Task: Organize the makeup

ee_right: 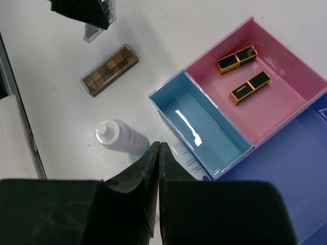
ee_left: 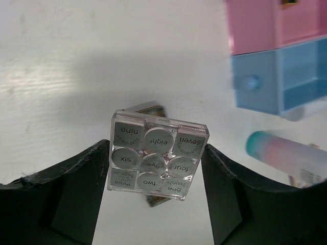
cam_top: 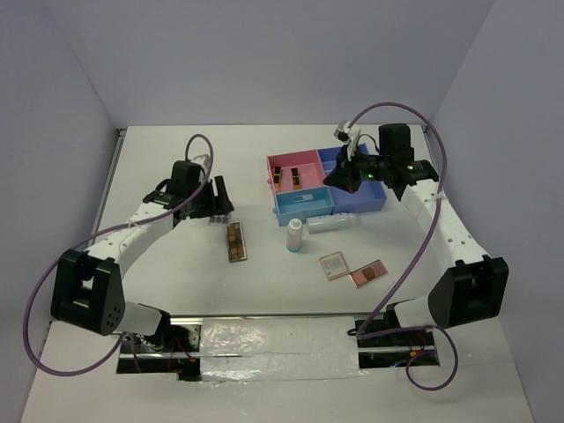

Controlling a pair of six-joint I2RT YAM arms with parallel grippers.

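Observation:
The light blue compartment [ee_left: 308, 76] is empty. My left gripper should next carry the grid palette [ee_left: 158, 153] to the right in the top view, over that compartment, and release it.
My left gripper [cam_top: 218, 203] is shut on the clear white grid palette [ee_left: 158, 153], its fingers [ee_left: 82, 194] pressed on both sides. It holds the palette well above the table, left of the tray. The long brown palette [cam_top: 235, 241] lies nearby. Two whitish bottles, one upright [cam_top: 295, 235] and one lying [cam_top: 332, 222], are in front of the tray. Two square compacts [cam_top: 334, 265] [cam_top: 368, 273] lie nearer. Two black-gold pieces [ee_right: 236, 59] [ee_right: 250, 87] lie in the pink compartment [ee_right: 286, 97]. My right gripper [ee_right: 159, 146] is shut and empty above the tray's front edge.
The pink-and-blue compartment tray [cam_top: 275, 196] stands at the back centre. Its light blue compartment [ee_right: 202, 127] holds nothing, and a darker blue part [cam_top: 370, 198] lies under my right arm. The table's left edge has a metal rail [cam_top: 113, 167].

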